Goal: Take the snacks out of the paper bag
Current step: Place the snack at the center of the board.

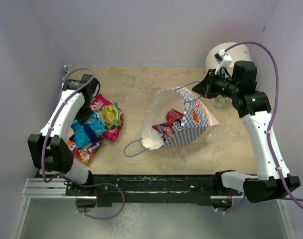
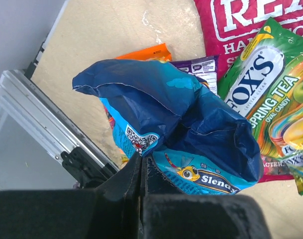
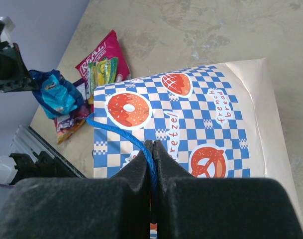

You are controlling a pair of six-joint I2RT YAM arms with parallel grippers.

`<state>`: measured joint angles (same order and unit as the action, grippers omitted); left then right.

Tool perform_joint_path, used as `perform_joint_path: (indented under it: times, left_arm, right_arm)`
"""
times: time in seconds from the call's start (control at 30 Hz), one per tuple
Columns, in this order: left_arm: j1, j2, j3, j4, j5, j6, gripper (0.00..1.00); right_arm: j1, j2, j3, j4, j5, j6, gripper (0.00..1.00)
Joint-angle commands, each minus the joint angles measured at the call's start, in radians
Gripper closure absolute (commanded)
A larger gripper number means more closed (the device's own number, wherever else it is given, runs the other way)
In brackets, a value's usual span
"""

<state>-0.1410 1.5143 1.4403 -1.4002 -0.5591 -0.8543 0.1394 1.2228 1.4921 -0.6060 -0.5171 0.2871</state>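
The blue packet is already above the other snacks, so my left gripper should next stay over the snack pile and open to release the packet's edge.
The paper bag (image 1: pixel 183 119) lies tilted on the table, white mouth facing left, its checked side also in the right wrist view (image 3: pixel 191 124). Red and pink snacks (image 1: pixel 169 124) show inside its mouth. My right gripper (image 1: pixel 200 92) is shut on the bag's blue cord handle (image 3: pixel 136 142), seen between its jaws (image 3: pixel 152 149). My left gripper (image 1: pixel 84 121) is shut on the edge of a blue snack packet (image 2: pixel 166 104), jaws pinched together (image 2: pixel 141 162), holding it over the snack pile (image 1: pixel 104 117). A green Fox's packet (image 2: pixel 270 84) and a red packet (image 2: pixel 231 25) lie beneath.
A large white cylinder (image 1: pixel 226 55) stands at the back right, a small clear object (image 1: pixel 222 103) near it. The bag's other handle (image 1: pixel 134 148) loops onto the table. The metal rail (image 2: pixel 37 124) runs along the near edge. Walls close the left, back and right.
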Motion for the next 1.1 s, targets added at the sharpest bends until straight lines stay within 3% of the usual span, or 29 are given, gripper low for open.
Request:
perform_joint_path:
  times: [0.0, 0.27, 0.43, 0.57, 0.63, 0.73, 0.9, 1.07]
  left_arm:
    - [0.015, 0.049, 0.013, 0.038, 0.005, 0.001, 1.0]
    - [0.038, 0.125, -0.052, 0.142, 0.04, 0.038, 0.97]
    - [0.04, 0.161, -0.055, 0.177, 0.059, 0.045, 0.81]
    - [0.04, 0.13, -0.032, 0.18, 0.073, 0.046, 0.6]
    - [0.041, 0.096, -0.001, 0.173, 0.079, 0.051, 0.44]
    - [0.04, 0.036, 0.048, 0.182, 0.11, 0.068, 0.34]
    - [0.04, -0.072, 0.098, 0.246, 0.272, 0.101, 0.31]
    - [0.001, -0.21, 0.015, 0.455, 0.582, 0.127, 0.3]
  right_arm:
    - [0.002, -0.026, 0.018, 0.032, -0.018, -0.019, 1.0]
    - [0.006, -0.028, 0.013, 0.039, -0.001, -0.032, 1.0]
    - [0.006, -0.028, 0.011, 0.03, 0.016, -0.042, 1.0]
    - [0.006, -0.033, 0.016, 0.027, 0.022, -0.039, 1.0]
    - [0.006, -0.034, 0.022, 0.026, 0.023, -0.039, 1.0]
    - [0.006, -0.027, 0.032, 0.021, 0.025, -0.036, 1.0]
    - [0.006, -0.016, 0.051, 0.007, 0.021, -0.034, 1.0]
    - [0.006, -0.018, 0.073, -0.045, 0.006, -0.026, 1.0]
